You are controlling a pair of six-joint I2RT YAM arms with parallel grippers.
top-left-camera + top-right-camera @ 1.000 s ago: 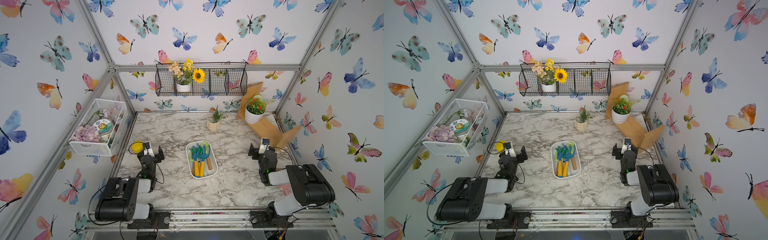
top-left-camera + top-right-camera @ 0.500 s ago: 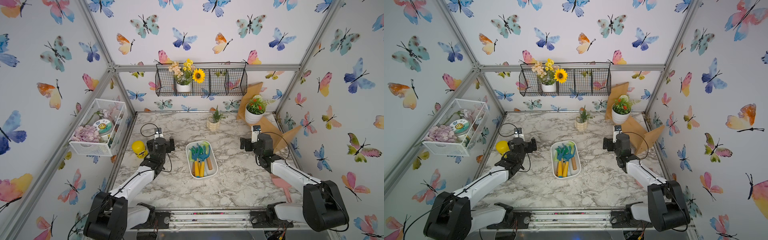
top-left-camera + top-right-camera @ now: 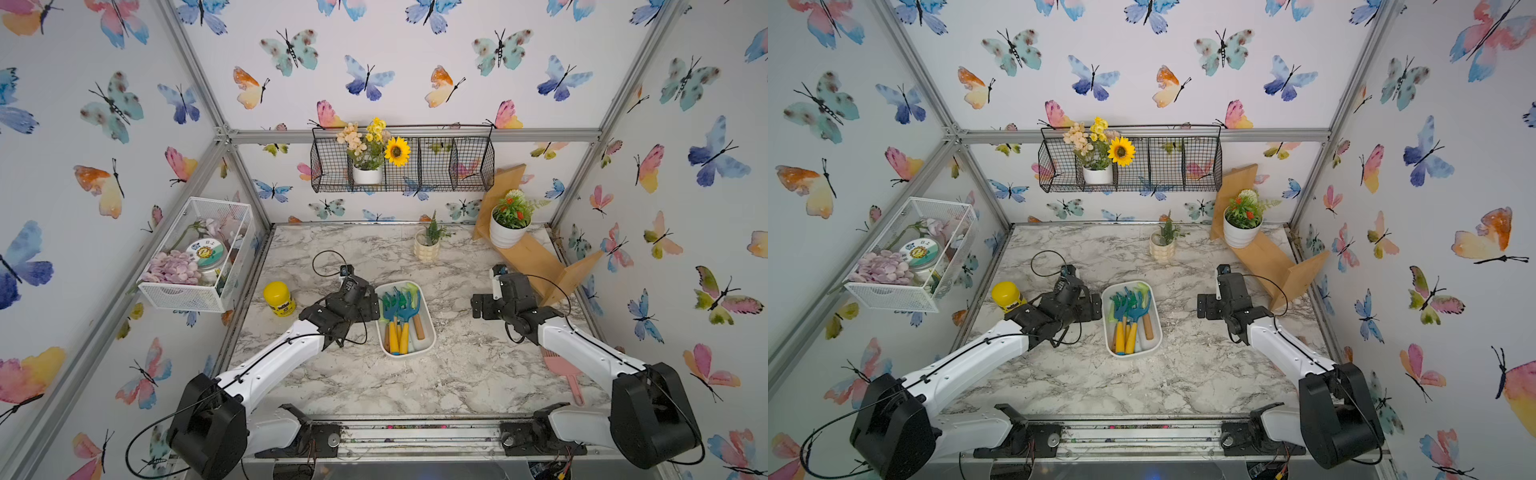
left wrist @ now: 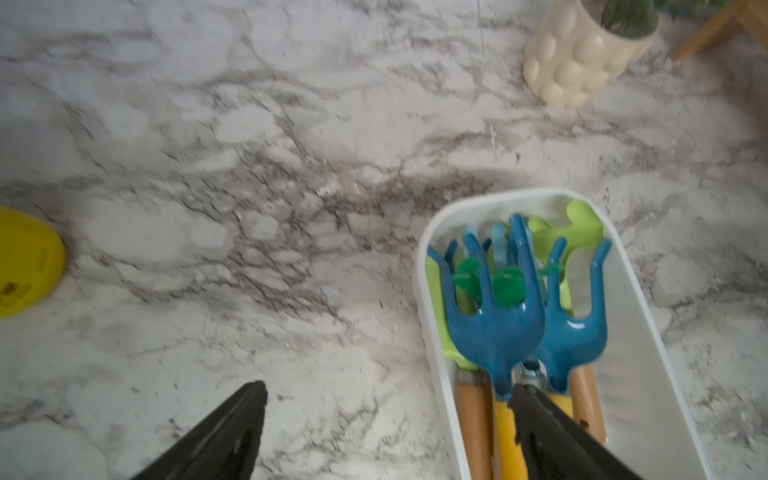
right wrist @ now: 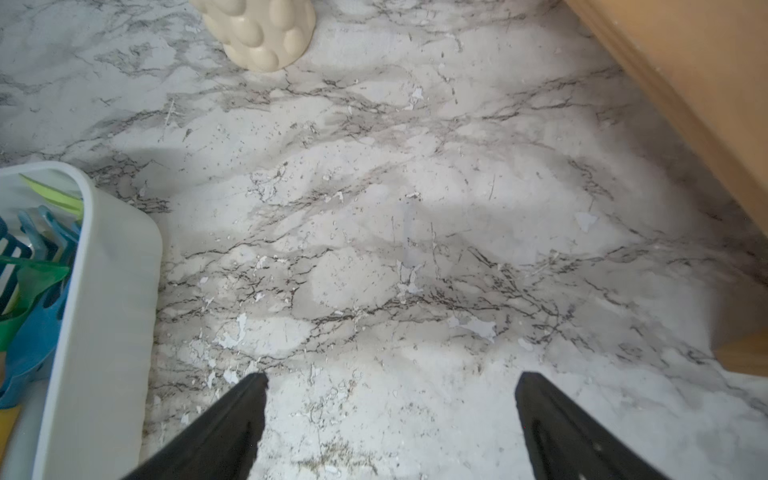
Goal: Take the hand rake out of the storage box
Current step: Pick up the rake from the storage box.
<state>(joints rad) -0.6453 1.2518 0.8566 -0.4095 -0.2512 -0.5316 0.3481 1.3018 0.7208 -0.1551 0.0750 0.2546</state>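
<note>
My left gripper still has one finger over the marble outside, so next it will move across the box's rim (image 4: 430, 332) and down around the top rake's yellow handle (image 4: 505, 436).
The storage box (image 3: 431, 332) (image 3: 1158, 332) is a shallow white tray in the middle of the marble table, filled with small garden tools. On top lies a blue pronged hand rake (image 3: 406, 311) (image 4: 498, 332) with a yellow handle, next to a second blue pronged head (image 4: 575, 336) and green tools. My left gripper (image 3: 371, 309) (image 3: 1093, 308) (image 4: 388, 388) is open and straddles the box's left rim (image 4: 430, 332), with one finger above the handles and the other over the table. My right gripper (image 3: 478, 306) (image 5: 390, 378) is open over bare marble to the right of the box wall (image 5: 108, 291), holding nothing.
A yellow jar (image 3: 279, 298) stands left of my left arm. A cream pot with a plant (image 3: 427, 246) sits behind the box. A wooden stand with a white flowerpot (image 3: 509, 232) fills the back right corner. A pink comb-like tool (image 3: 561, 370) lies under my right arm.
Both arms have unfolded from the table's front edge and reached forward. The left gripper has come up against the box's left side; the right one now hovers to its right.
</note>
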